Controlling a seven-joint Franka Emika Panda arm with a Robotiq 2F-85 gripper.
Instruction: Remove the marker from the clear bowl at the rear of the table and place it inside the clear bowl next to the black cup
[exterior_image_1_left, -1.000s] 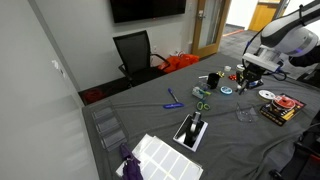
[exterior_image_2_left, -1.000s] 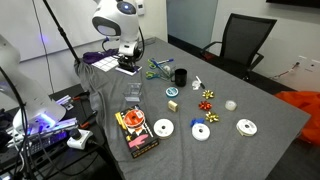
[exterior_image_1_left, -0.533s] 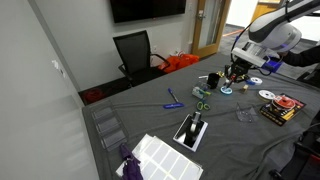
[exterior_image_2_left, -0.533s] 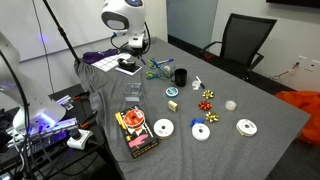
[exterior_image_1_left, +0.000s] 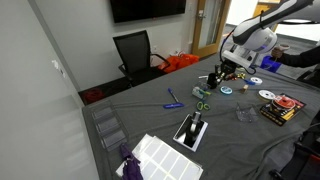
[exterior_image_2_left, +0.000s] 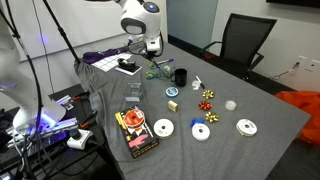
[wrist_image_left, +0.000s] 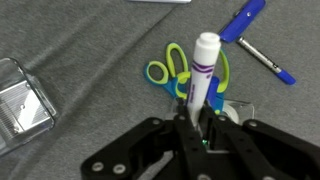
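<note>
My gripper will move outward and down next, over the clear bowl beside the black cup, to let go of the white marker (wrist_image_left: 203, 70). The marker is still above that bowl's rim.
My gripper (wrist_image_left: 197, 120) is shut on a white marker (wrist_image_left: 203, 70) with a purple band and holds it above the table. Below it lie green-and-blue scissors (wrist_image_left: 165, 72) and a blue pen (wrist_image_left: 245, 20). Part of a clear bowl rim (wrist_image_left: 238, 108) shows just behind my fingers. A second clear bowl (wrist_image_left: 20, 100) sits at the left edge of the wrist view. In both exterior views the gripper (exterior_image_1_left: 222, 72) (exterior_image_2_left: 152, 58) hovers close to the black cup (exterior_image_1_left: 214, 79) (exterior_image_2_left: 180, 75). The marker is too small to make out in those views.
Flat round discs (exterior_image_2_left: 163, 128) (exterior_image_2_left: 246, 126), a boxed red ribbon spool (exterior_image_2_left: 135, 130) and gift bows (exterior_image_2_left: 208, 98) lie on the grey cloth. A clear bowl (exterior_image_2_left: 133, 93) stands mid-table. A black device (exterior_image_1_left: 192, 130), a white tray (exterior_image_1_left: 160, 157) and an office chair (exterior_image_2_left: 240, 40) are around.
My arm has carried the marker a short way over the table toward the scissors and the black cup. Nothing else on the table has moved.
</note>
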